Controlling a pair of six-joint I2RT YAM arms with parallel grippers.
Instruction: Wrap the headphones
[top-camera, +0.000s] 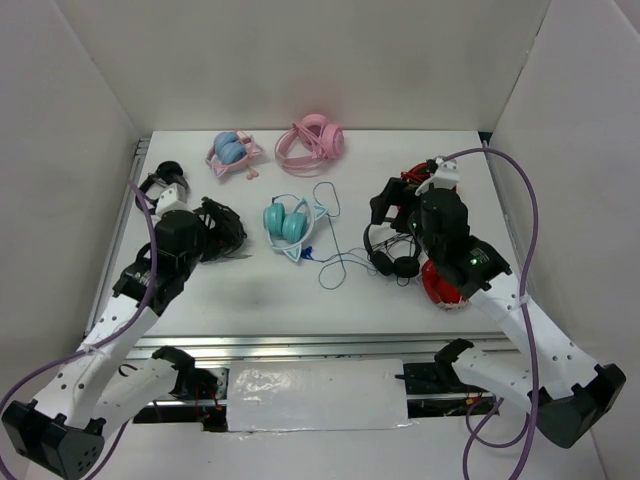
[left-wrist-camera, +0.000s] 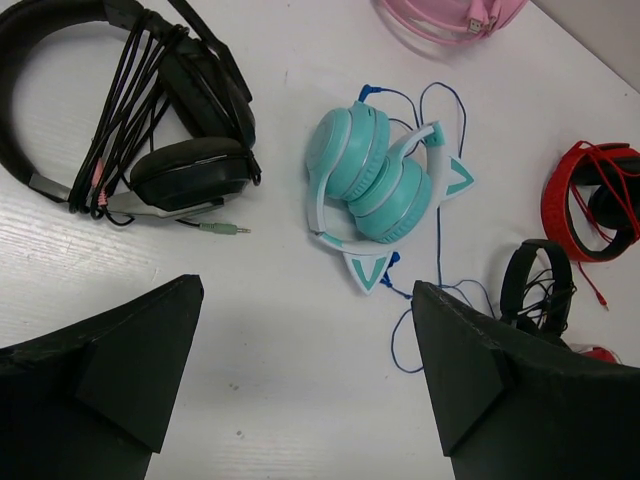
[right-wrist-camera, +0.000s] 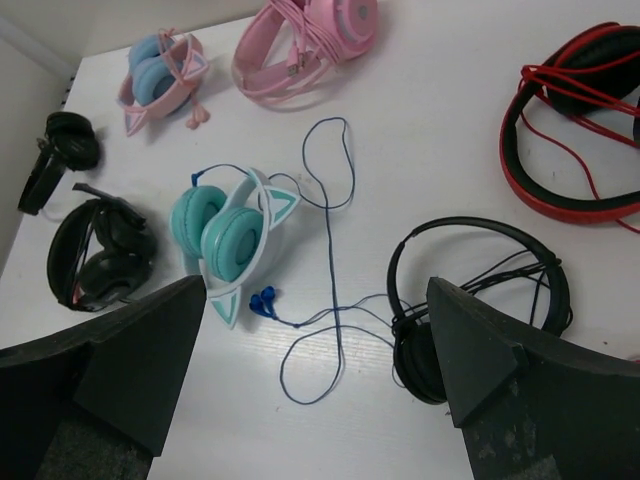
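The headphones' headband is clear of the ear cups by the far cat ear, so my right gripper will next cross left in the top view and go down onto that part below it.
The teal cat-ear headphones (top-camera: 287, 224) lie folded on the white table between the two arms. They also show in the left wrist view (left-wrist-camera: 375, 175) and the right wrist view (right-wrist-camera: 222, 228). Their thin dark blue cable (top-camera: 331, 262) trails loose to the right in loops (right-wrist-camera: 333, 256), and two blue ends lie by one cat ear. My left gripper (left-wrist-camera: 305, 290) is open and empty, above the table just left of the headphones. My right gripper (right-wrist-camera: 316, 285) is open and empty, above the cable loops to their right.
A pink-and-blue pair (top-camera: 232, 152) and an all-pink pair (top-camera: 312, 140) lie at the back. Black wrapped headphones (left-wrist-camera: 150, 110) sit by my left gripper. A black on-ear pair (right-wrist-camera: 480, 290) and red headphones (right-wrist-camera: 580, 130) lie under and beside my right arm.
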